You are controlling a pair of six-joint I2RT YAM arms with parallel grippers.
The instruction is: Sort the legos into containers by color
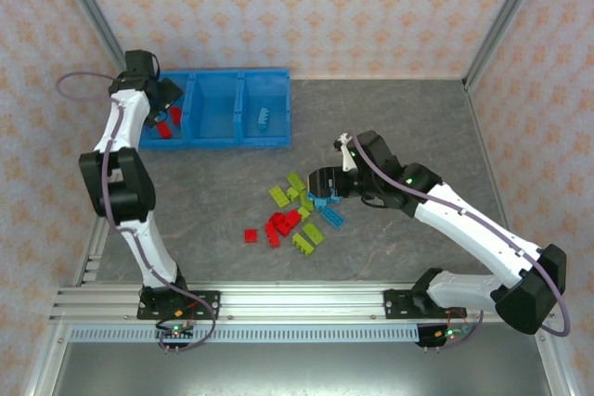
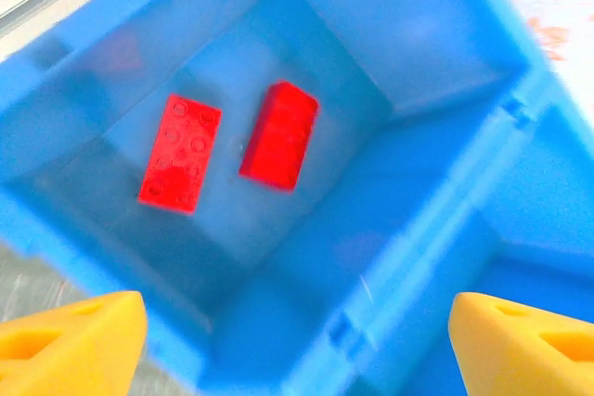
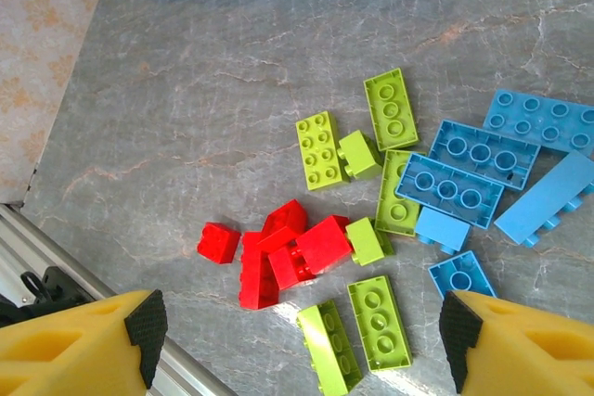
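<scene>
A light blue brick lies slanted on its side below my right gripper, so next I lower the open fingers, turning them to straddle its narrow width.
The blue bin (image 1: 218,142) stands at the back left with three compartments. My left gripper (image 1: 160,104) hovers open over its left compartment (image 2: 390,62), where two red bricks (image 2: 181,152) (image 2: 279,134) lie on the floor. A light blue brick (image 1: 264,118) stands in the right compartment. The loose legos lie mid-table: red ones (image 3: 278,252), lime green ones (image 3: 379,322) and light blue ones (image 3: 483,169). My right gripper (image 1: 325,183) hangs open above this pile, nothing between its fingers (image 3: 88,345).
An aluminium rail (image 1: 278,301) runs along the near table edge, and its corner (image 3: 56,275) shows at the lower left of the right wrist view. Wallpapered walls close in the back and sides.
</scene>
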